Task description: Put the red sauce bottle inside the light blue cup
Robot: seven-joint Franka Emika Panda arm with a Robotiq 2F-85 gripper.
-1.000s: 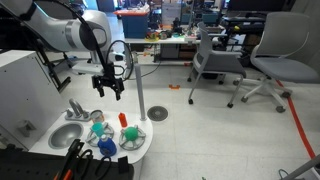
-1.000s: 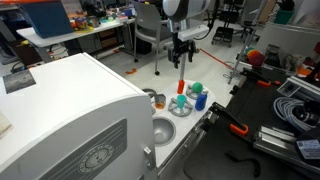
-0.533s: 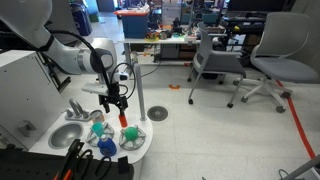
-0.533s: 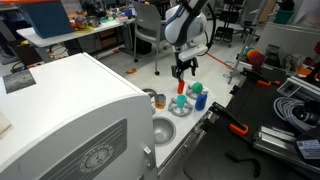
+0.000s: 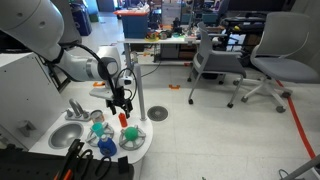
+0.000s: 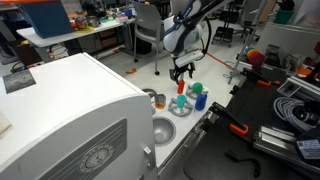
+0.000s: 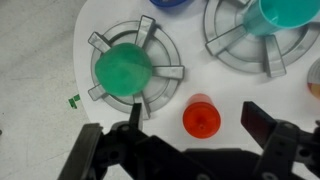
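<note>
Next, the gripper lowers around the top of the bottle and closes the fingers on the red sauce bottle (image 7: 201, 119), which stands upright between them.
The red sauce bottle (image 7: 201, 119) stands upright on the white toy stove top (image 7: 95, 20). It also shows in both exterior views (image 5: 124, 119) (image 6: 181, 88). My gripper (image 7: 198, 124) is open and hangs right above the bottle, one finger on each side of it, not touching. It shows in both exterior views (image 5: 121, 104) (image 6: 182, 72). The light blue cup (image 7: 290, 15) sits on a grey burner at the top right of the wrist view, and shows in both exterior views (image 5: 97, 127) (image 6: 181, 103).
A green round item (image 7: 123, 68) sits on the other burner, close to one finger. A darker blue bottle stands near the stove's front edge. A toy sink (image 5: 67, 135) with a faucet is beside the burners. A pole (image 5: 139, 60) stands behind.
My gripper has moved over and come down from above the stove top to just over the red bottle. It has stayed open. The toys have not moved.
</note>
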